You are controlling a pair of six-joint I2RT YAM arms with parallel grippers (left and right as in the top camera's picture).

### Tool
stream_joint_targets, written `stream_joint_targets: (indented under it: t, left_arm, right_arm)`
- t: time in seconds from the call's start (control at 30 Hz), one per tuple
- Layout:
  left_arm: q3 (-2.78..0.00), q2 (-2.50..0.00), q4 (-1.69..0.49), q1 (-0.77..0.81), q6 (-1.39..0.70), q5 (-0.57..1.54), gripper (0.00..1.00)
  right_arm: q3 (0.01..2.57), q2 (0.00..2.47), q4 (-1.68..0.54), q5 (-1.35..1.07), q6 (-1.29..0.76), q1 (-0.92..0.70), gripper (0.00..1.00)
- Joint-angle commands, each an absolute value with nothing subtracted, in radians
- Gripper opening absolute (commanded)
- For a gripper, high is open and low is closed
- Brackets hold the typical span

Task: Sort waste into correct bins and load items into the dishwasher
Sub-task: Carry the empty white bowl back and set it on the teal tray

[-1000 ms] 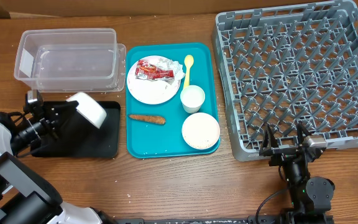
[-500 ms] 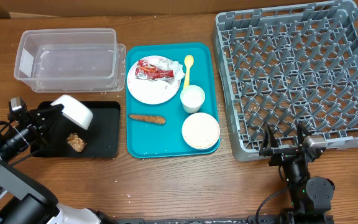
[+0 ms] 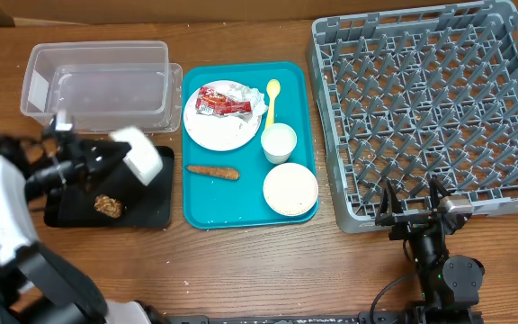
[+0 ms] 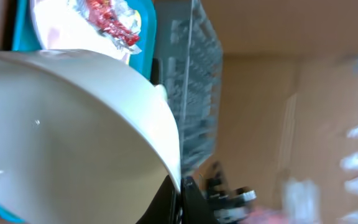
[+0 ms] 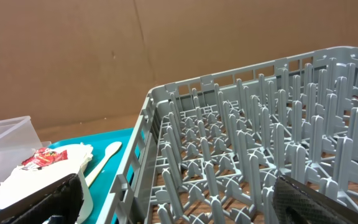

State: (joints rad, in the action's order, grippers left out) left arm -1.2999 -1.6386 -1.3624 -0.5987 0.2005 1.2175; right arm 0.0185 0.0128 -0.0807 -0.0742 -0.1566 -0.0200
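Note:
The robot will next move its left gripper across and down to let go, because the bare teal spot beside the second bowl (image 3: 228, 200) lies below, to the gripper's right in the overhead view.
My left gripper (image 3: 106, 162) is shut on the rim of a small white bowl (image 3: 138, 155), tilted above the black tray (image 3: 142, 211); the bowl fills the left wrist view (image 4: 67, 137). A brown food chunk (image 3: 108, 206) lies in the black tray. The clear tub (image 3: 97, 85) stands behind it. The white plate (image 3: 218, 126) holds the red-and-white wrapper (image 3: 221, 101) and napkins. The yellow spoon (image 3: 272, 97), white cup (image 3: 279, 142), second bowl (image 3: 290, 189) and carrot stick (image 3: 212, 170) lie on the teal tray (image 3: 196, 207). My right gripper (image 3: 412, 205) is open at the grey dish rack's (image 3: 430, 108) front edge.
The teal tray sits between the bins and the rack. A cardboard wall stands behind the table, seen in the right wrist view (image 5: 104, 50). The rack's near rim (image 5: 135, 162) lies right before my right fingers.
My left gripper swung the bowl left then back right over the black tray, tipping it. The brown food chunk now lies in the black tray. The right arm has not moved.

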Motion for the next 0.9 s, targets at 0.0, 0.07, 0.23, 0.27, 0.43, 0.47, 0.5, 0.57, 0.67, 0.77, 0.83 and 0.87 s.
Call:
stream_joint_targets:
  t: [0.0,0.07,0.23,0.27,0.43,0.47,0.5,0.57,0.67,0.77,0.83,0.87]
  left_arm:
    - [-1.393,-1.52,-1.276,-0.418,-0.056,0.863,0.04]
    - [-1.419,-1.48,-1.217,-0.281,-0.207,0.643,0.04]
    - [-1.435,-1.457,-1.095,0.181,-0.485,0.19,0.04]
    - [-1.435,-1.472,-1.093,0.258,-0.524,0.134,0.04]
    - [-1.435,-1.592,-1.093,0.498,-0.615,0.056,0.04]
    - [-1.435,-1.619,-1.093,0.524,-0.622,0.04,0.04]
    - [-1.435,-1.645,-1.094,0.542,-0.626,0.025,0.04]
    - [-1.435,-1.699,-1.097,0.566,-0.626,0.019,0.04]
    - [-1.435,-1.754,-1.115,0.571,-0.626,0.039,0.04]
    - [-1.435,-1.82,-1.169,0.571,-0.626,0.044,0.04]
    - [-1.435,-1.849,-1.186,0.571,-0.625,0.046,0.04]
    - [-1.435,-1.862,-1.192,0.571,-0.625,0.052,0.04]
  right_arm:
    - [0.008,0.003,-0.076,-0.076,-0.156,-0.015,1.0]
    - [0.008,0.003,-0.076,-0.076,-0.156,-0.015,1.0]
    - [0.008,0.003,-0.076,-0.076,-0.156,-0.015,1.0]
    - [0.008,0.003,-0.076,-0.076,-0.156,-0.015,1.0]
    - [0.008,0.003,-0.076,-0.076,-0.156,-0.015,1.0]
    - [0.008,0.003,-0.076,-0.076,-0.156,-0.015,1.0]
    - [0.008,0.003,-0.076,-0.076,-0.156,-0.015,1.0]
    - [0.008,0.003,-0.076,-0.076,-0.156,-0.015,1.0]
    - [0.008,0.003,-0.076,-0.076,-0.156,-0.015,1.0]
    - [0.008,0.003,-0.076,-0.076,-0.156,-0.015,1.0]
    - [0.008,0.003,-0.076,-0.076,-0.156,-0.015,1.0]
    - [0.008,0.003,-0.076,-0.076,-0.156,-0.015,1.0]
